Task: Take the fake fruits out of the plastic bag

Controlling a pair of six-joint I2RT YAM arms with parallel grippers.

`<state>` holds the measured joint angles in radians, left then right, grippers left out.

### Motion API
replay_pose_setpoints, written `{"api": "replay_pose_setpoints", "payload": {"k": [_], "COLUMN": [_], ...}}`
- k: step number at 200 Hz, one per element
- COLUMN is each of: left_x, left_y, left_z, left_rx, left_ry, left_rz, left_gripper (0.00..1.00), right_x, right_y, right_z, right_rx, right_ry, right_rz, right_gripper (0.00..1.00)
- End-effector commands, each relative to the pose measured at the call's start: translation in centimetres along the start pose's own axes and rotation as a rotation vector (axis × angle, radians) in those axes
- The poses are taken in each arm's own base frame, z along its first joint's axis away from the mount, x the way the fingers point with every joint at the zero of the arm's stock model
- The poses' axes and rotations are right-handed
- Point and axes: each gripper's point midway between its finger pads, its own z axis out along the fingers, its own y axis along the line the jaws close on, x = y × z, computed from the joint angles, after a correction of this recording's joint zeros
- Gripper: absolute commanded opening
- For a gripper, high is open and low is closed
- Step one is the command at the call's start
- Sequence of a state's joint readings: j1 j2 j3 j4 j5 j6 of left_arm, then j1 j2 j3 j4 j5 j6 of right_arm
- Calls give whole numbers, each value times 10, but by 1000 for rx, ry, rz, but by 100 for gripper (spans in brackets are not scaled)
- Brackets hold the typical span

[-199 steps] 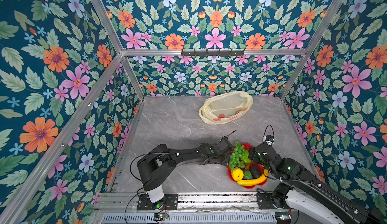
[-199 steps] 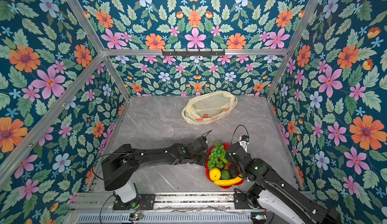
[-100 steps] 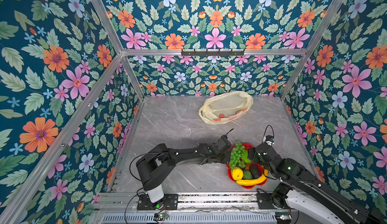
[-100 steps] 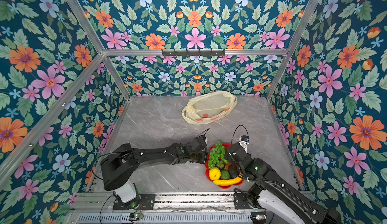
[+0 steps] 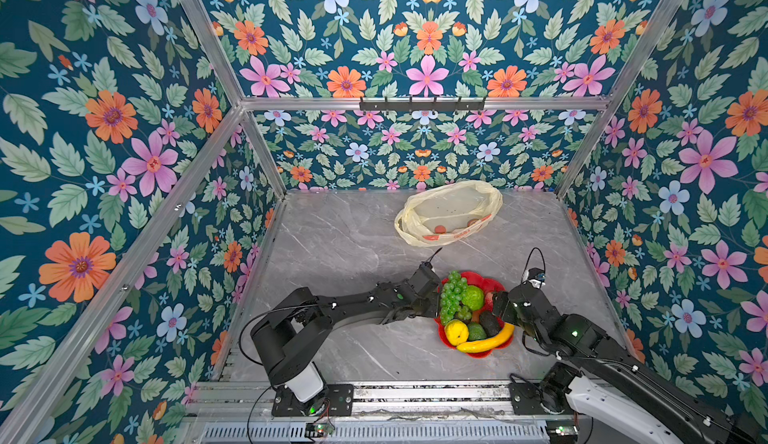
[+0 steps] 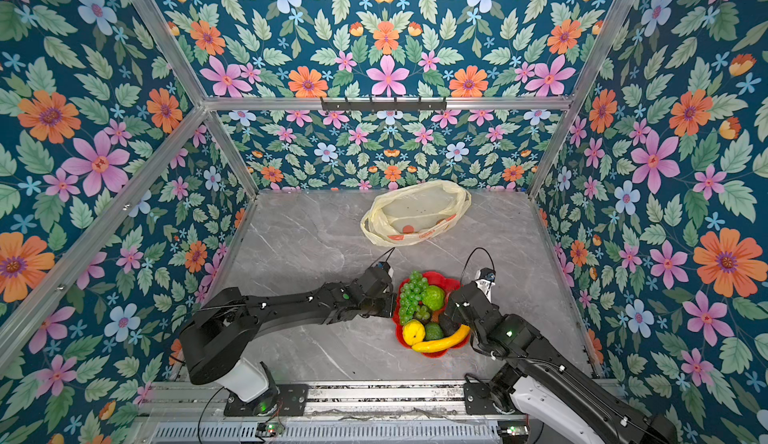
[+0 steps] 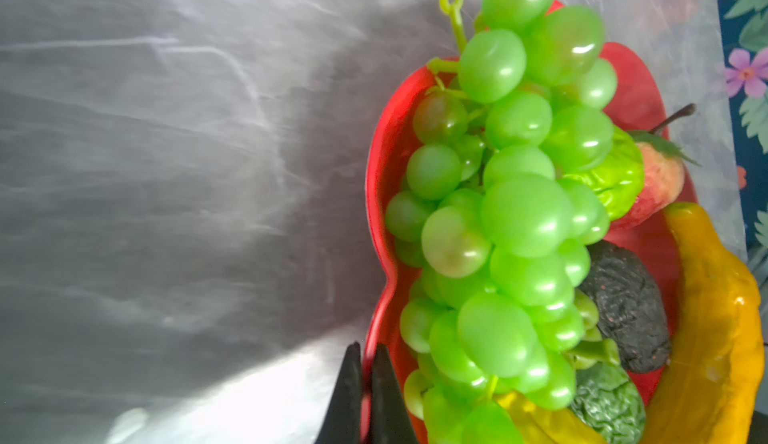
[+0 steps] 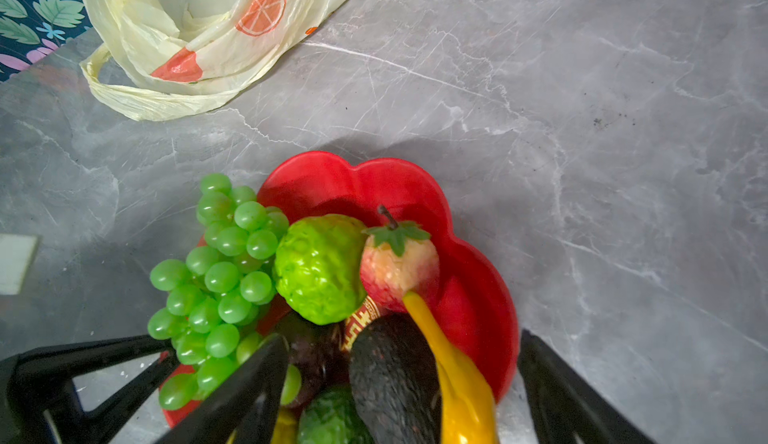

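I need to slide the dish in my left gripper outward by the dish's rim next, onto the bare marble short of the plastic bag (image 5: 449, 213), and let go of it there.
The fake fruits lie piled in a red flower-shaped dish (image 5: 490, 282) at the front right: green grape bunch (image 5: 453, 296), lime-green bumpy fruit (image 8: 320, 267), strawberry (image 8: 399, 271), dark avocado (image 8: 395, 371), banana (image 5: 486, 340) and lemon (image 5: 456, 332). The plastic bag (image 5: 449, 213) lies open at the back, and no fruit shows inside it. My left gripper (image 7: 365, 350) is shut on the dish's left rim (image 7: 376, 197), beside the grapes (image 7: 511, 213). My right gripper (image 8: 403, 336) is open over the dish's right side, its fingers either side of the avocado and banana.
Grey marble tabletop (image 5: 340, 255) lies bare between the bag and the dish. Floral walls close in the left, back and right sides. An aluminium rail (image 5: 415, 392) runs along the front edge, where both arm bases stand.
The left jaws have closed the last bit onto the dish's rim, and the right jaws have widened slightly. The left arm, dish and fruits have shifted a little towards the back left; the right arm has hardly shifted.
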<state>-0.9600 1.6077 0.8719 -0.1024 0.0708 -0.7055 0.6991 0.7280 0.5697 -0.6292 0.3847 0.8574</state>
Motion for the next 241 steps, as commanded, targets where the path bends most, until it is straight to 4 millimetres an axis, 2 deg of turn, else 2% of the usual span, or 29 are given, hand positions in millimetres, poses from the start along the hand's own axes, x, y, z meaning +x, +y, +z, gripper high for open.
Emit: {"api": "replay_pose_setpoints", "payload": {"k": [1, 51, 97, 134, 172, 213, 241], "left_x": [-2, -17, -23, -28, -30, -31, -33], "left_y": [39, 93, 130, 146, 145, 146, 148], "left_z": [-6, -24, -32, -34, -32, -39, -48], "left_rx": [-123, -191, -254, -279, -266, -269, -280], "left_ry": [-16, -57, -80, -95, -103, -125, -160], "left_rz": [23, -41, -121, -174, -182, -185, -194], "left_gripper": [0, 0, 0, 0, 3, 12, 26], "right_x": [-5, -5, -4, -4, -4, -4, -5], "right_y": [2, 2, 1, 1, 0, 1, 1], "right_z": [-2, -2, 0, -1, -1, 0, 0], "right_rx": [-6, -3, 4, 6, 7, 8, 8], "right_ry": [-17, -16, -10, -8, -7, -5, -7], "right_rz": [4, 10, 13, 13, 17, 17, 16], "right_gripper": [89, 88, 88, 88, 89, 88, 88]}}
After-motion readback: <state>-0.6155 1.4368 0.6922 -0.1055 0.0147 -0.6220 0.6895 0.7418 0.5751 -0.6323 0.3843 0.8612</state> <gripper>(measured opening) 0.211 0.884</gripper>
